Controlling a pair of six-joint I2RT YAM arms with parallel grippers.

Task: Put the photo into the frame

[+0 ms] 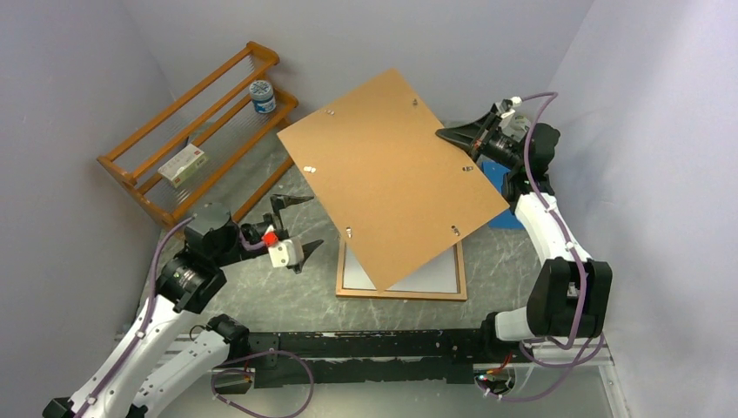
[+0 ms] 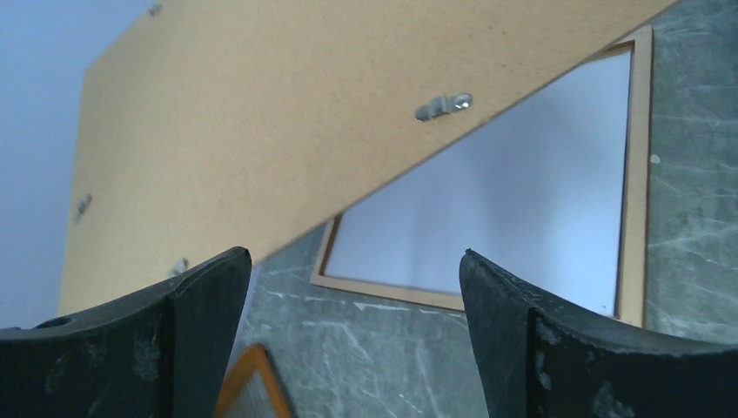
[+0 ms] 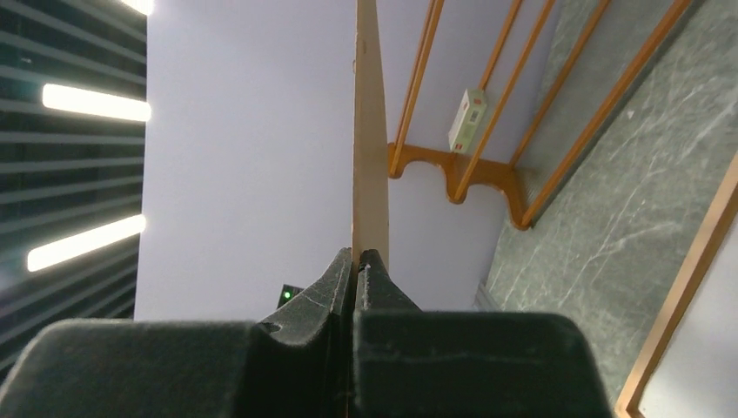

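Observation:
The board hangs crooked over the frame [image 1: 400,294], so I need to shift and turn my right gripper toward the right in the top view and then let go of the board's gripped edge [image 1: 435,139].
The frame [image 1: 400,294] lies flat on the table and is half covered from above. Its inside [image 1: 431,277] is plain pale white; I cannot tell whether that is the photo's white back or the glass. No printed picture side shows. My right gripper [image 1: 452,138] is shut on the right edge of the plain brown backing board [image 1: 392,174] and holds it tilted in the air over the frame. The right wrist view shows the board [image 3: 370,131] edge-on between the closed jaws [image 3: 357,254]. My left gripper [image 1: 311,223] is open and empty left of the frame, which shows ahead of it [image 2: 640,174] under the board [image 2: 261,113].
An orange wooden rack [image 1: 187,131] stands at the back left with a small jar [image 1: 262,96] and a small box [image 1: 184,164] on it. A blue sheet [image 1: 503,187] lies by the right arm, partly hidden. Walls close in left, back and right.

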